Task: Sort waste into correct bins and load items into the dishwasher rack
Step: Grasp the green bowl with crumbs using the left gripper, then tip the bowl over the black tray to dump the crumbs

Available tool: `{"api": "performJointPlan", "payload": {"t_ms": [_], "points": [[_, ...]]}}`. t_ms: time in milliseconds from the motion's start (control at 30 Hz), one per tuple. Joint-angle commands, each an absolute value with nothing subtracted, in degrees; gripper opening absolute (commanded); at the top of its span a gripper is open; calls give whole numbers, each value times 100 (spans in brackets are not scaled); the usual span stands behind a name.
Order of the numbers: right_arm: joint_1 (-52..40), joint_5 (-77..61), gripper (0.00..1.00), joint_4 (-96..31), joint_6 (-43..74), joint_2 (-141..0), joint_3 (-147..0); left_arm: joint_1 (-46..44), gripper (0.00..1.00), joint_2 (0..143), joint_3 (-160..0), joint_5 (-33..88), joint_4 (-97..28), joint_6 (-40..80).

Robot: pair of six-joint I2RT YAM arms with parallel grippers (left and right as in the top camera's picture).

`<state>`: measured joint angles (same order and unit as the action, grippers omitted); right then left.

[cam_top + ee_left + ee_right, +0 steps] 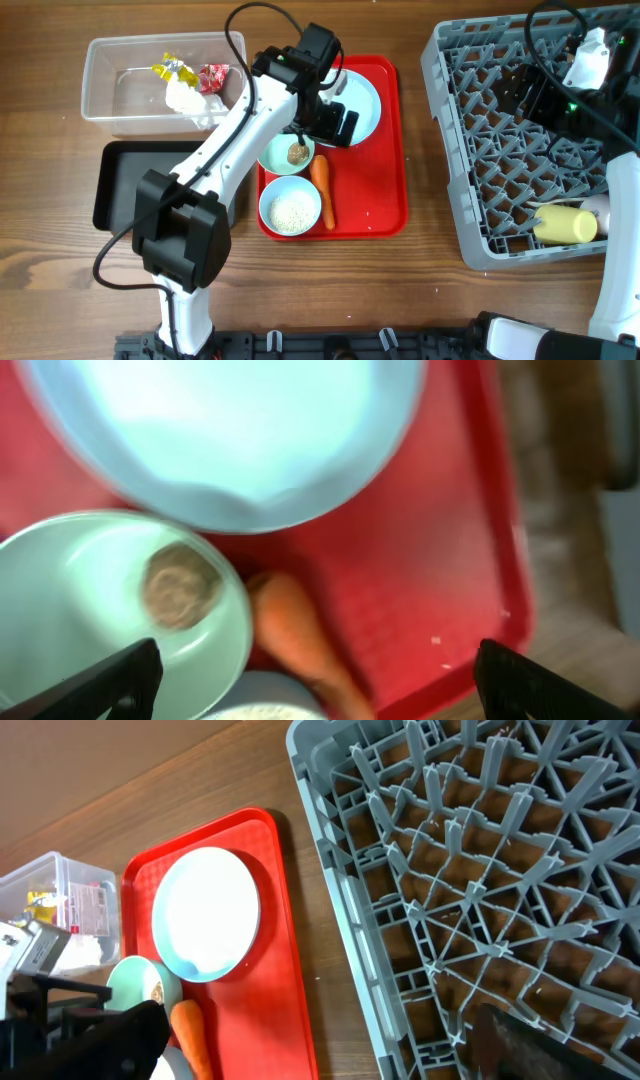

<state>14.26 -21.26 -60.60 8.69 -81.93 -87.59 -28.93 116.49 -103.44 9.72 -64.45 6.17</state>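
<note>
The carrot-side rim of the bowl (312, 151) (245, 602) with the brown lump shows as a thin edge between the open fingers, so I will lower my left gripper onto it next.
My left gripper (325, 122) (320, 680) is open and empty, hovering over the red serving tray between the light-blue plate (364, 100) (230, 430) and the bowl with the brown lump (298, 153) (180, 585). The orange carrot (322, 190) (295, 630) lies below it, beside the bowl of rice (290, 210). My right gripper (528, 95) (325, 1040) is open and empty above the grey rack (500, 150) (480, 870). A yellow cup (565, 225) and a pink cup (597, 207) lie in the rack's near right corner.
The clear tub (120, 90) at the far left holds white tissue (190, 100), a yellow wrapper (172, 70) and a red wrapper (213, 77). The black tray (125, 185) sits in front of it. The red serving tray (385, 200) lies between them and the rack.
</note>
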Motion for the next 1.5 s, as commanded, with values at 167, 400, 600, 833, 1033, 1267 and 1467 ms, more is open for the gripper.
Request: {"api": "performJointPlan", "payload": {"t_ms": [167, 400, 600, 833, 1033, 1267, 1467], "points": [[1291, -2449, 100, -6117, 744, -8079, -8882, -2875, 100, 11596, -10298, -342, -6718, 1570], [1232, -2449, 100, -6119, 746, -8162, -8875, -3085, 87, 11671, -10296, -331, -6305, 1570], [1232, -2265, 99, -6233, 744, -8241, -8858, -3166, 63, 12073, -10296, -545, -6198, 1815], [1232, -2180, 99, -6263, 738, -8241, -8855, -3162, 39, 12427, -10296, -652, -5955, 1999], [1232, -2176, 99, -6261, 735, -8241, -8853, -3162, 34, 12711, -10296, -657, -5819, 1999], [1232, -2093, 99, -6261, 744, -8241, -8853, -3162, 22, 12755, -10296, -888, -5719, 2001], [1232, -2093, 99, -6257, 744, -8241, -8853, -3162, 22, 12995, -10296, -886, -5758, 2023]]}}
